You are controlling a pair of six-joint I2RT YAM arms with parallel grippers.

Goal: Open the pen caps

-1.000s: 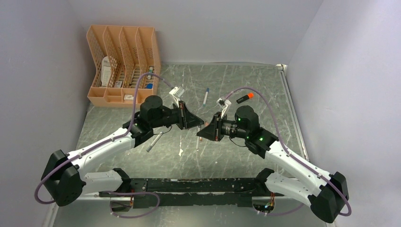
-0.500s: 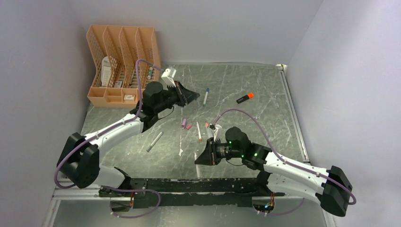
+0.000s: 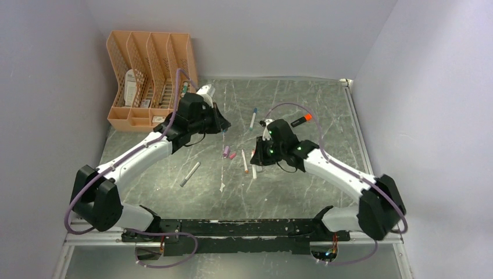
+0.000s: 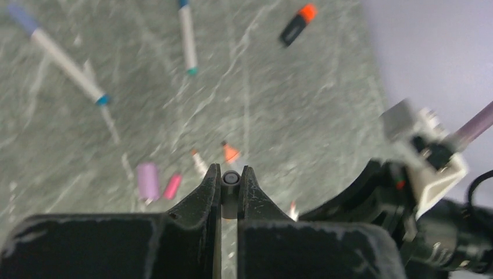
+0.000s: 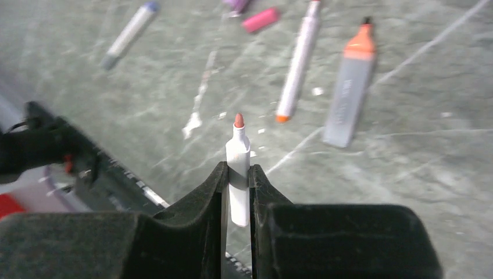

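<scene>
I should next use my right gripper to lay the pen body down and outward between the uncapped white pen and the grey marker, since the white pen body's salmon tip is bare.
My left gripper (image 4: 231, 172) is shut on a small grey pen cap (image 4: 231, 178), seen end-on and held above the table; in the top view this gripper (image 3: 220, 123) is at the back left of centre. My right gripper (image 5: 238, 170) is shut on a white pen barrel (image 5: 238, 152) with a bare salmon tip, held above the table at mid-table (image 3: 256, 158). A purple cap (image 3: 225, 151) and a pink cap (image 3: 232, 155) lie loose between the grippers, also in the left wrist view (purple (image 4: 147, 181), pink (image 4: 172, 186)).
An uncapped white pen (image 5: 297, 64) and a grey marker with an orange end (image 5: 347, 87) lie below my right gripper. A blue-ended pen (image 3: 253, 118), a black marker with an orange tip (image 3: 301, 120) and a grey pen (image 3: 189, 173) lie about. An orange file organizer (image 3: 150, 81) stands back left.
The two grippers were close together at mid-table; they have pulled apart. The left went back and left with the grey cap; the right swung toward the near edge, then back to the middle with the pen.
</scene>
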